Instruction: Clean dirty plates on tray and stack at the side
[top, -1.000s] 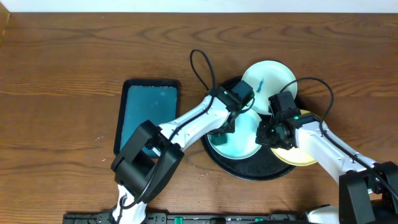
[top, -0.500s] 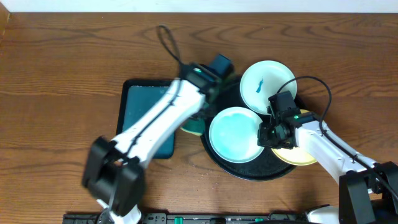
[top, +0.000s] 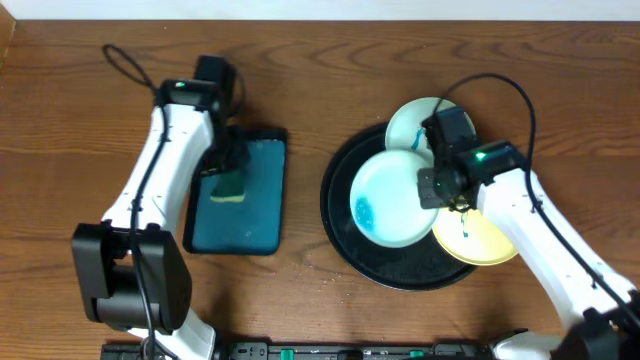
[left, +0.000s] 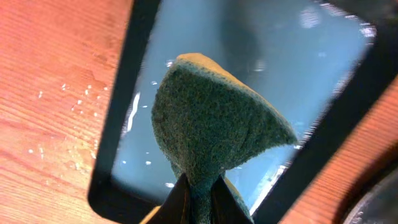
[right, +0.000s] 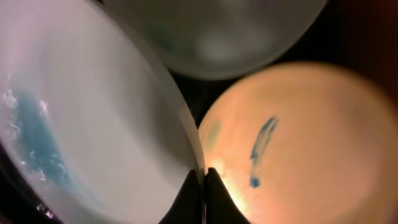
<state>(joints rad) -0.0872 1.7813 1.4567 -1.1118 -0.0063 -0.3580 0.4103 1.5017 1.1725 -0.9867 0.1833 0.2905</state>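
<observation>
The table past the pale yellow plate is bare, so I will lift my right gripper, go right in the overhead view, lower there and let go of the mint-white plate's rim.
The black round tray (top: 340, 235) holds three plates. A mint-white plate (top: 392, 198) with a blue pool at its left is tilted; my right gripper (top: 438, 190) is shut on its right rim (right: 186, 143). A pale yellow plate (top: 485, 243) with a blue smear (right: 261, 146) lies at the tray's right. Another mint-white plate (top: 410, 125) lies at the back, also blurred in the right wrist view (right: 217, 31). My left gripper (top: 228, 178) is shut on a green-and-yellow sponge (left: 211, 134) over the teal rectangular tray (top: 255, 215).
The teal tray (left: 134, 74) has a black rim and a wet bottom. Water drops lie on the wooden table (left: 62, 106) to its left. Cables loop above both arms.
My left arm swung from the black tray to the teal tray with the sponge. My right gripper lifted and tilted the mint-white plate, and blue liquid pooled at its left.
</observation>
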